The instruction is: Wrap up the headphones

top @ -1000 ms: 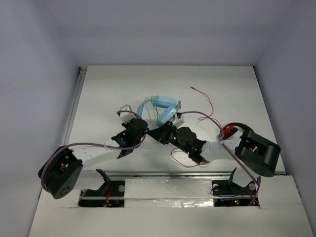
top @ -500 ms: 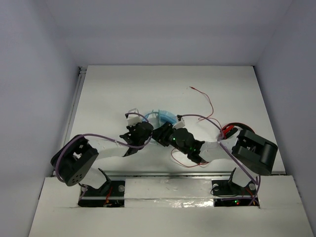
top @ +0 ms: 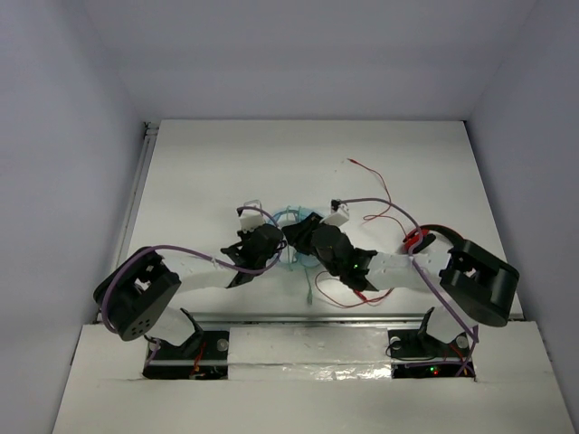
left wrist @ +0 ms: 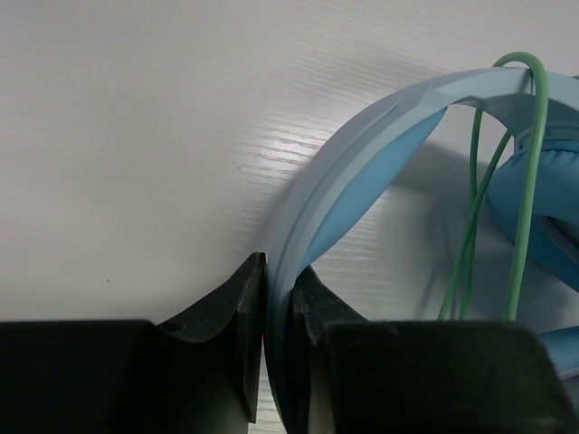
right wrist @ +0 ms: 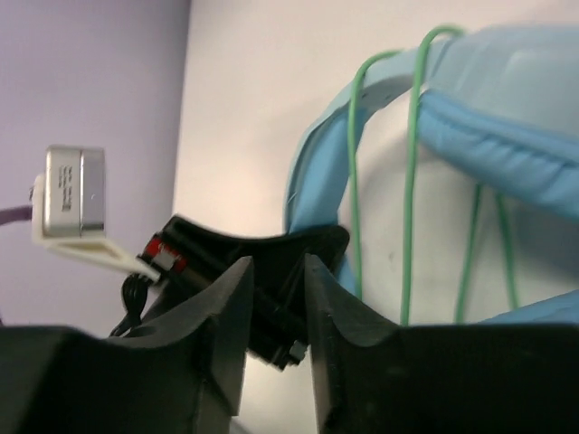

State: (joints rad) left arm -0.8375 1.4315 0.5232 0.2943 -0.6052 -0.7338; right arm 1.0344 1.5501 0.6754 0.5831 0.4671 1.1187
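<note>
The mint-green cable already loops over the pale blue headband, so the left gripper will carry the headband a little outward over the tabletop and let go of it there.
The light blue headphones (top: 297, 217) sit mid-table, mostly hidden under both grippers. My left gripper (top: 270, 240) is shut on the pale blue headband (left wrist: 362, 163), pinched between its fingers (left wrist: 244, 307). The mint-green cable (left wrist: 525, 181) loops over the headband beside a padded cup (left wrist: 547, 212). My right gripper (top: 303, 237) faces the left one from the right. Its jaws (right wrist: 277, 289) stand a narrow gap apart with nothing seen between them. The right wrist view shows the headband (right wrist: 317, 172), four cable strands (right wrist: 412, 163) and the left gripper (right wrist: 262, 249) just beyond.
The smaller red headphones (top: 418, 240) lie by my right arm. Their thin red cable (top: 373, 174) runs toward the back and also loops near the front edge (top: 339, 300). White walls enclose the table on three sides.
Both grippers have closed in on the headphones near mid-table. The headphones shifted toward me and are now largely covered. The left gripper has taken hold of the headband.
</note>
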